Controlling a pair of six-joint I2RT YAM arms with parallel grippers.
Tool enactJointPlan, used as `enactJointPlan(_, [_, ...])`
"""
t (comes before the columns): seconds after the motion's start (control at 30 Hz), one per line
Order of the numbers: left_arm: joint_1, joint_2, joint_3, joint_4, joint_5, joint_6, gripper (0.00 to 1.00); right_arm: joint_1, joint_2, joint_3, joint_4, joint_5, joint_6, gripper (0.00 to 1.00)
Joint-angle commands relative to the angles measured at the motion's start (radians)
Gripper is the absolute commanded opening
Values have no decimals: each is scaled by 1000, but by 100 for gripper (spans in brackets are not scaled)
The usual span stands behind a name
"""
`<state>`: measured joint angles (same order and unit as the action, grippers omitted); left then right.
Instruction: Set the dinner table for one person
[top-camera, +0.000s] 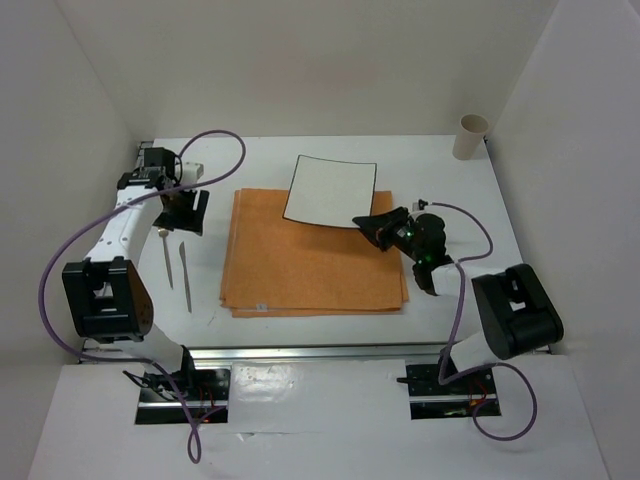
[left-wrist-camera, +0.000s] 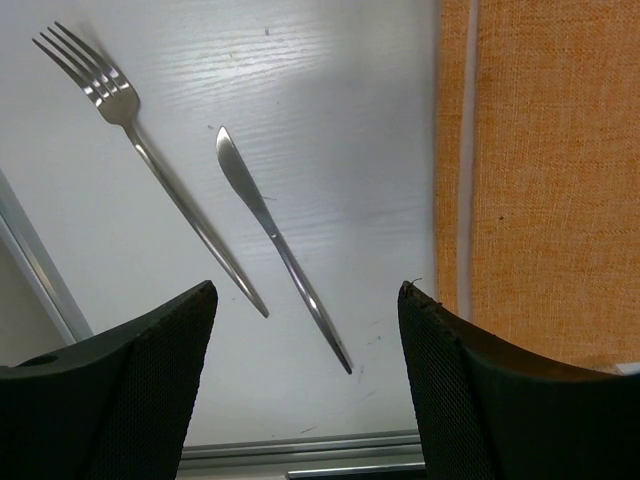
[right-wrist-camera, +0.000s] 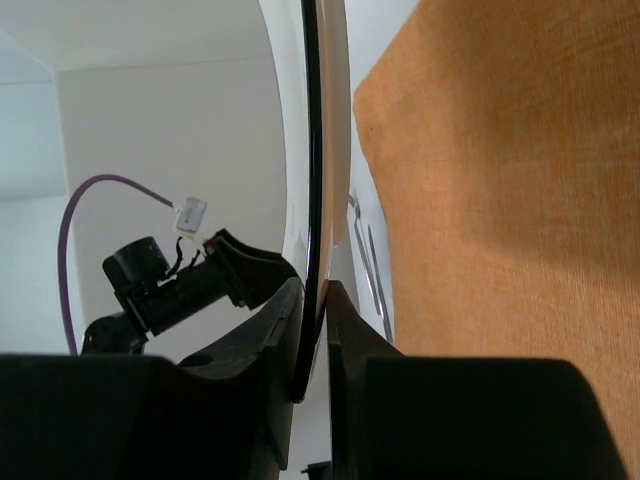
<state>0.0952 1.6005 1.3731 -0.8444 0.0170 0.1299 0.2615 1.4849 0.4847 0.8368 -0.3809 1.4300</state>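
The right gripper draws back next and lowers the plate onto the middle of the placemat (top-camera: 312, 255) to release it, since the plate still juts past the placemat's far edge.
The dinner table (top-camera: 455, 195) is the white tabletop. An orange placemat (top-camera: 312, 255) lies at its middle. My right gripper (top-camera: 375, 226) is shut on the near right corner of a square white plate with a dark rim (top-camera: 330, 190), which sits over the placemat's far edge. In the right wrist view the plate (right-wrist-camera: 315, 150) shows edge-on between the fingers. My left gripper (top-camera: 186, 212) is open and empty above the table, left of the placemat. A fork (left-wrist-camera: 150, 170) and a knife (left-wrist-camera: 270, 225) lie side by side just ahead of its fingers (left-wrist-camera: 170, 380).
A beige paper cup (top-camera: 471, 136) stands at the far right corner. White walls close in the left, right and back. An aluminium rail (top-camera: 300, 351) runs along the near edge. The fork (top-camera: 165, 258) and knife (top-camera: 186, 277) lie left of the placemat.
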Motion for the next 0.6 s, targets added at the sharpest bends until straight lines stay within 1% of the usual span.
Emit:
enactJointPlan(0.0, [8, -43, -28, -2, 31, 16, 80, 21, -136, -12, 194, 11, -16, 0])
enactJointPlan(0.1, [17, -62, -51, -2, 40, 16, 80, 31, -185, -44, 148, 2, -37, 0])
enactJointPlan(0.17, [17, -73, -60, -2, 40, 16, 80, 45, -204, -80, 148, 2, -37, 0])
enactJointPlan(0.2, [17, -83, -60, -2, 40, 16, 80, 79, -215, -92, 148, 2, -48, 0])
enactJointPlan(0.33, [17, -102, -78, 7, 40, 16, 80, 142, -215, -167, 166, 66, -39, 0])
enactJointPlan(0.5, [26, -122, -88, 7, 40, 16, 80, 151, -174, -176, 223, 56, -29, 0])
enactJointPlan(0.57, [26, -131, -97, 7, 40, 16, 80, 151, -164, -207, 249, 43, -17, 0])
